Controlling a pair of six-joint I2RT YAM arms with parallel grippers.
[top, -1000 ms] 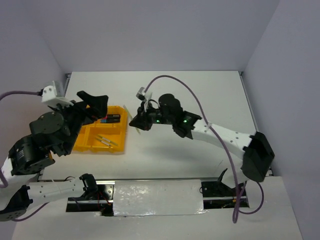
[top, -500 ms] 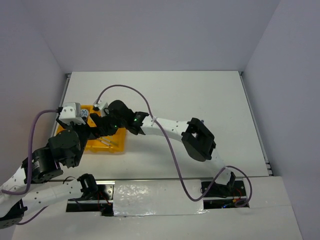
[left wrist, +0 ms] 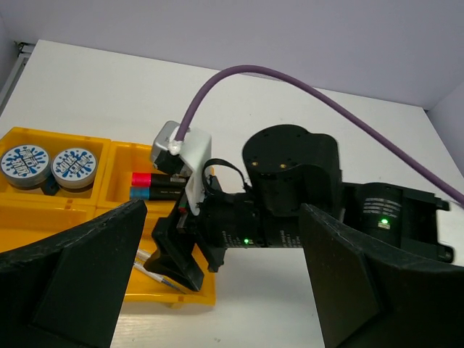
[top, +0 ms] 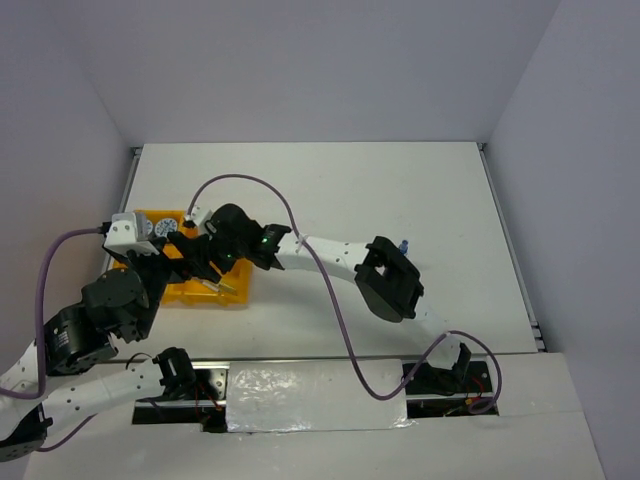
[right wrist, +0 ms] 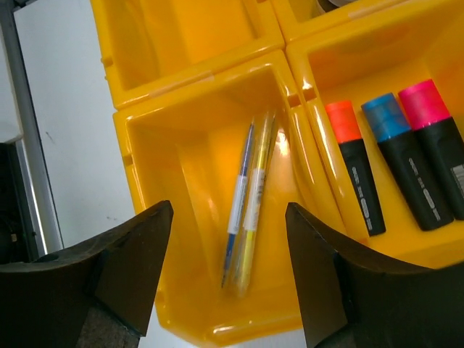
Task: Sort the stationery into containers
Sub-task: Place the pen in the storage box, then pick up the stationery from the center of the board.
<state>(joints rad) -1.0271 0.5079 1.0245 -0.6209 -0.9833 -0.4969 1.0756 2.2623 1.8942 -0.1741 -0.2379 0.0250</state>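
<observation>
My left gripper swings across next and lowers onto the blue cap of the bottle (top: pixel 403 244) outside the tray, below my gripper, to its right in the top view.
The yellow-orange tray (top: pixel 238 296) sits at the left of the table. My right gripper (right wrist: pixel 228 206) hangs open over its near compartment, where two thin pens (right wrist: pixel 246 210) lie side by side, free of the fingers. The compartment beside it holds orange (right wrist: pixel 354 163), blue (right wrist: pixel 401 158) and pink (right wrist: pixel 437 145) capped markers. Two round blue-and-white tins (left wrist: pixel 51 164) rest in a far compartment. My left gripper (left wrist: pixel 223 210) is wide open and empty, held near the tray and facing the right gripper (top: pixel 205 272). A small blue-capped bottle (top: pixel 403 244) peeks out by the right arm's elbow.
The right arm (top: pixel 330 255) stretches across the table's middle from its base at the near right, its purple cable (top: pixel 250 182) looping above it. The left arm (top: pixel 110 300) crowds the tray's near-left side. Walls close in the table at the left and back.
The right gripper carried a pale pen leftward to the tray, then opened; the pen now lies in the near compartment. The left arm swung down beside the tray.
</observation>
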